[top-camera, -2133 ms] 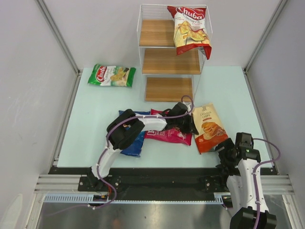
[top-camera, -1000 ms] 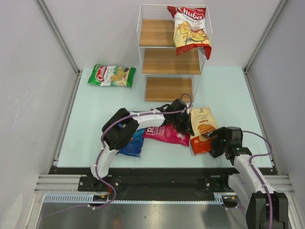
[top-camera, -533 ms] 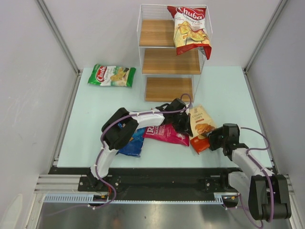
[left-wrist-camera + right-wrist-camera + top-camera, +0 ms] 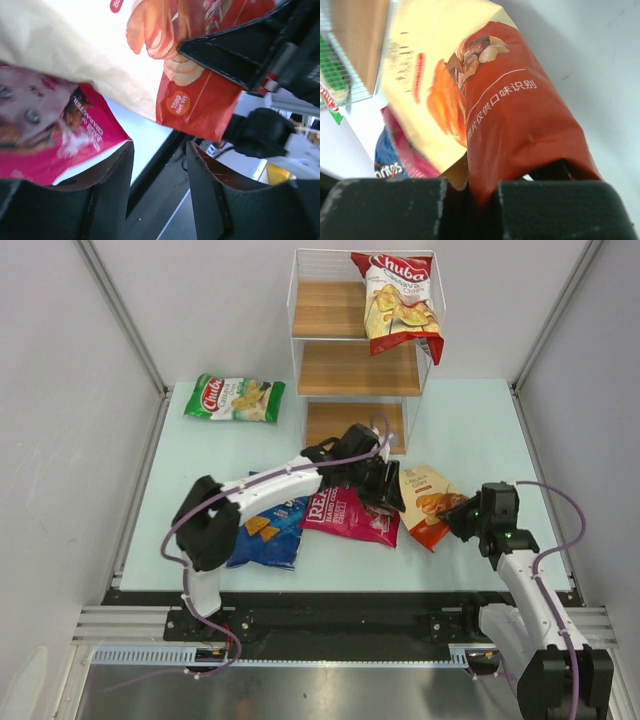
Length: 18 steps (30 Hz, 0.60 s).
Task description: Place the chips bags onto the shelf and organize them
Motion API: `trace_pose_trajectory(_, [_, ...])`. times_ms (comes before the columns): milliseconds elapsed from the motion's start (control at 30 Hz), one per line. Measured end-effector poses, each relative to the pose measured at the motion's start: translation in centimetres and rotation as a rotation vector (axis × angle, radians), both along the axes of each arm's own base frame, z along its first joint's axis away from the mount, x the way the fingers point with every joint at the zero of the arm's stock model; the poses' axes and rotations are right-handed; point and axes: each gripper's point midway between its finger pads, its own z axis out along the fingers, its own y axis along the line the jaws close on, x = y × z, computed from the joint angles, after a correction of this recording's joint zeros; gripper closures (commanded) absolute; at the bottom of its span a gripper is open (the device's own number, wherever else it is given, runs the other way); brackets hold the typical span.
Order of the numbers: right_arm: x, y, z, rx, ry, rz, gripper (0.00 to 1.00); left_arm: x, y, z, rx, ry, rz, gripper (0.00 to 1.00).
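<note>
The orange-and-cream bag (image 4: 424,500) rises and swings outward with my right gripper next, for release on the top level's bare board, which the red Chuba bag leaves uncovered.
The orange-and-cream chips bag (image 4: 424,500) lies tilted on the table, its lower corner raised. My right gripper (image 4: 463,516) is shut on that bottom edge; in the right wrist view the orange foil (image 4: 520,115) is pinched between the jaws (image 4: 482,189). My left gripper (image 4: 384,490) hovers over the bag's left side, open and empty (image 4: 159,152), with the pink bag (image 4: 45,135) beneath it. On the table lie the pink bag (image 4: 345,516), the blue Doritos bag (image 4: 263,530) and the green Chuba bag (image 4: 235,397). The red Chuba bag (image 4: 400,302) leans on the top tier of the shelf (image 4: 345,368).
Grey walls enclose the table on both sides. The table's black front rail (image 4: 330,598) runs just below the bags. The shelf's lowest board (image 4: 340,420) sits right behind my left wrist.
My right gripper has closed on the orange-and-cream bag's bottom edge and lifted it. My left gripper has opened and released that bag, and its arm has swung left, uncovering the blue bag.
</note>
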Motion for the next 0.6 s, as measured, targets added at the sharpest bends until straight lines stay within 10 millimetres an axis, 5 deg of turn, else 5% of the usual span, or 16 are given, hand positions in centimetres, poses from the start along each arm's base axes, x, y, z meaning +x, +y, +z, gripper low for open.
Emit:
trace_pose_trajectory(133, [0.2, -0.3, 3.6, -0.036, -0.045, 0.047, 1.0, 1.9, 2.5, 5.0, -0.027, -0.09, 0.085, 0.48])
trace_pose_trajectory(233, [0.4, -0.3, 6.2, -0.051, -0.065, 0.084, 1.0, 4.4, 5.1, 6.1, -0.006, -0.125, 0.183, 0.48])
trace_pose_trajectory(467, [1.0, 1.5, 13.4, -0.062, -0.142, 0.212, 1.0, 7.2, 13.1, 2.4, 0.148, -0.082, 0.384, 0.48])
trace_pose_trajectory(600, [1.8, 2.7, 18.1, -0.04, -0.21, 0.277, 1.0, 6.6, 15.0, 1.2, 0.201, -0.056, 0.42, 0.48])
